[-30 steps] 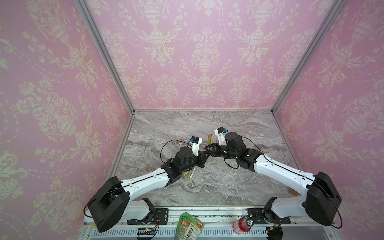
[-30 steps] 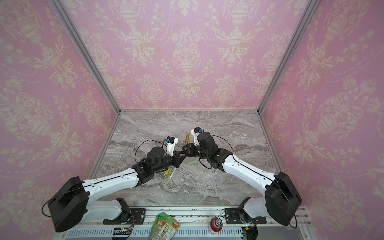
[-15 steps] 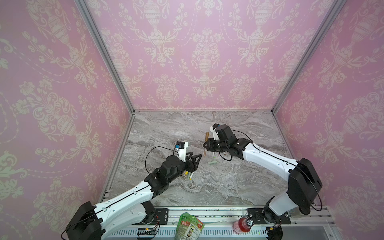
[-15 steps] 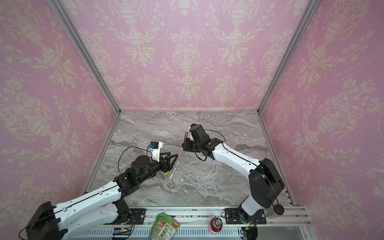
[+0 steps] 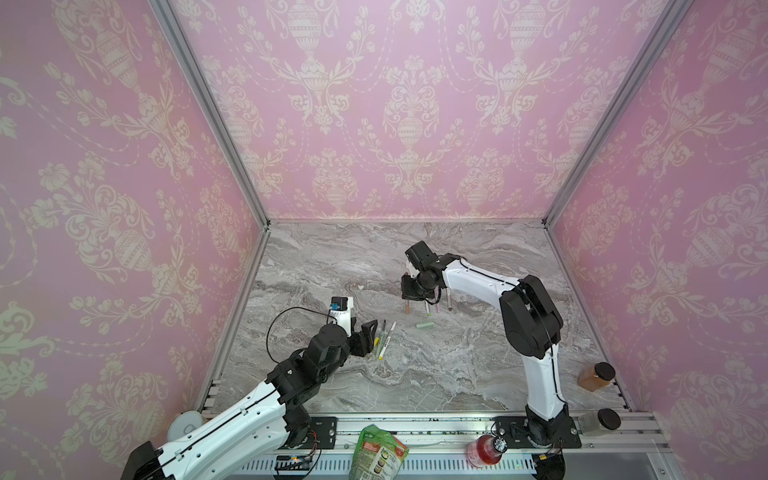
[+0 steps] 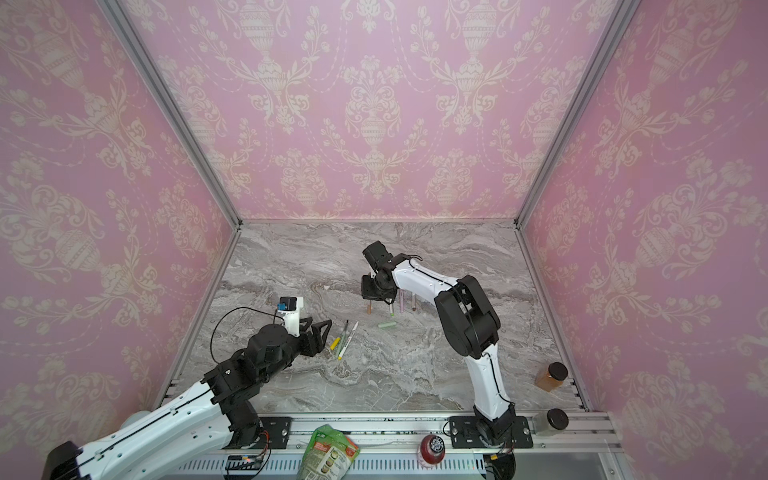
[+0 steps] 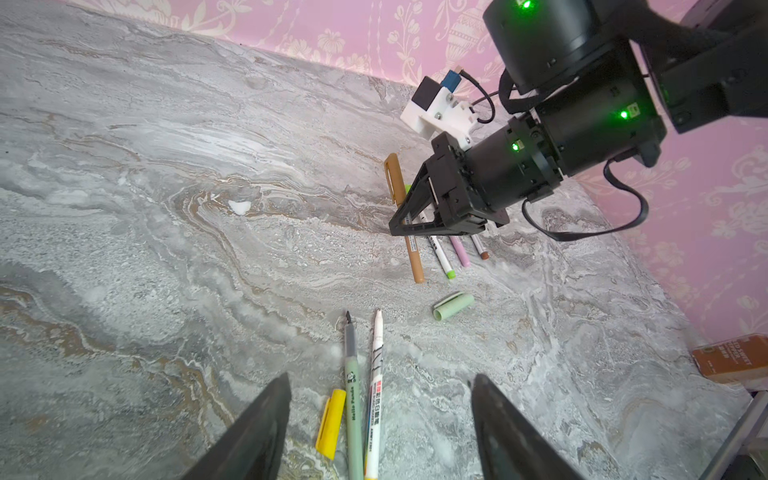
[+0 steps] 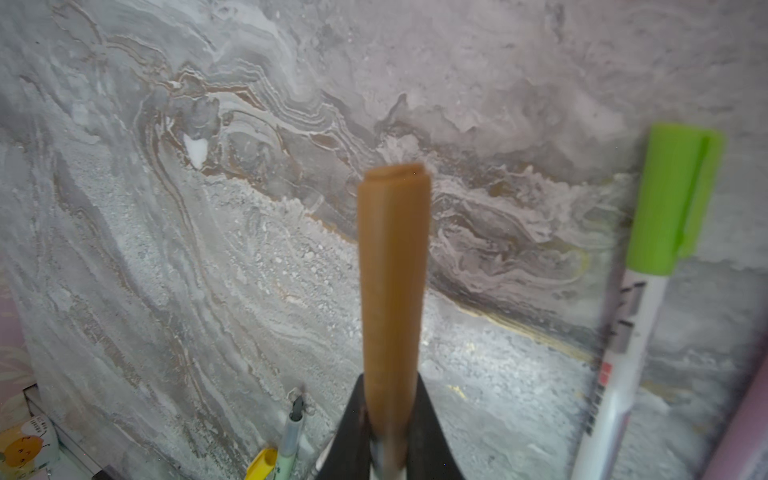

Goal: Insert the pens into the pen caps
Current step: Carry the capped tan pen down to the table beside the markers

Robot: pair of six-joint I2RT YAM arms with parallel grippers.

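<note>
My right gripper is above the bare tabletop (image 8: 496, 376) beside the lime-capped white pen, and next it needs to lower there and release the tan pen (image 8: 392, 270), since that pen is capped.
My right gripper (image 5: 411, 291) (image 8: 390, 386) is shut on a capped tan pen (image 8: 392, 270) (image 7: 415, 262), held low beside a row of capped pens: lime-capped white (image 7: 440, 257) (image 8: 669, 199), pink (image 7: 459, 251) and brown-tipped (image 7: 480, 249). Whether the tan pen touches the table I cannot tell. My left gripper (image 5: 368, 336) (image 7: 378, 380) is open and holds nothing. It hovers over an uncapped pale green pen (image 7: 352, 395), an uncapped white pen (image 7: 375, 374) and a yellow cap (image 7: 331, 422). A pale green cap (image 5: 424, 324) (image 7: 453, 306) lies alone between the two groups.
An amber jar with a black lid (image 5: 596, 376) stands at the table's front right corner. A second lidded jar (image 5: 602, 422), a red bottle (image 5: 484, 451) and a green bag (image 5: 376, 455) sit on the front rail. Pink walls close three sides.
The grippers, which met at mid-table, have parted. The left one opened and drew back to the near left. The right one carried the tan pen over to the row of capped pens.
</note>
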